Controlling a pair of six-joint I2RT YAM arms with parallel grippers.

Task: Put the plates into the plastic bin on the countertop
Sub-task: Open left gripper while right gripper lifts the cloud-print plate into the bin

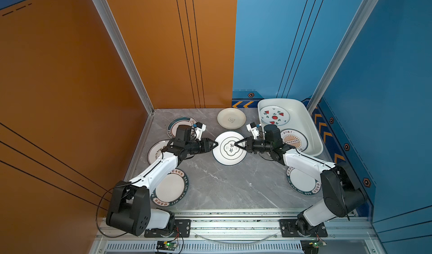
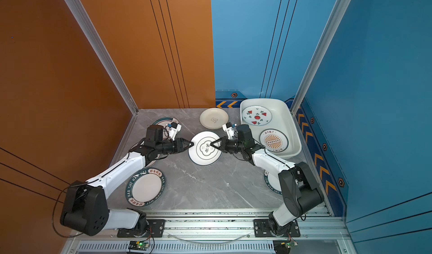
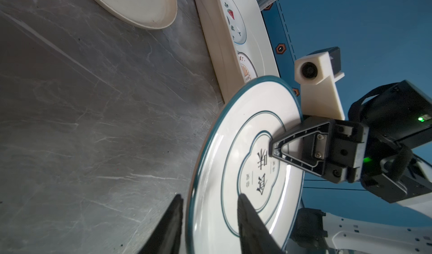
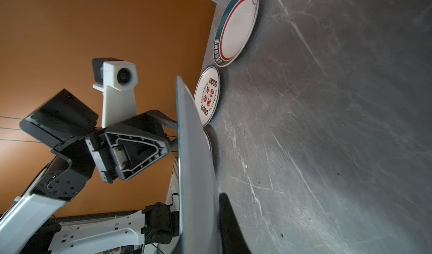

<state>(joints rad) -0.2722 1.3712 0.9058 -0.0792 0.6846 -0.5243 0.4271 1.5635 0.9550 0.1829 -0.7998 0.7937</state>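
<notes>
I will next bring the white plate (image 2: pixel 201 157) over the bin's side with my right gripper, lower it onto the sunburst plate (image 2: pixel 273 140) and let go, because the sunburst plate lies flat and uncovered.
A white plate (image 1: pixel 224 155) (image 2: pixel 201 157) with teal rings and black characters hangs tilted above the middle of the countertop (image 1: pixel 222 185). My right gripper (image 1: pixel 236 144) (image 2: pixel 211 144) (image 4: pixel 201 194) is shut on its right side, one finger over the face and one underneath. My left gripper (image 1: pixel 216 144) (image 2: pixel 192 144) (image 3: pixel 210 195) is open and straddles the opposite rim with gaps on both sides. The plastic bin (image 1: pixel 306 114) (image 2: pixel 288 118) (image 3: pixel 210 30) at the back right holds a watermelon plate (image 1: pixel 274 115) and a sunburst plate (image 1: pixel 293 140).
On the countertop lie a cream plate (image 1: pixel 231 118) at the back, two plates (image 1: pixel 181 124) (image 1: pixel 155 151) under my left arm, a lettered-rim plate (image 1: pixel 173 187) front left and another (image 1: pixel 301 182) under my right arm. Walls close in on both sides.
</notes>
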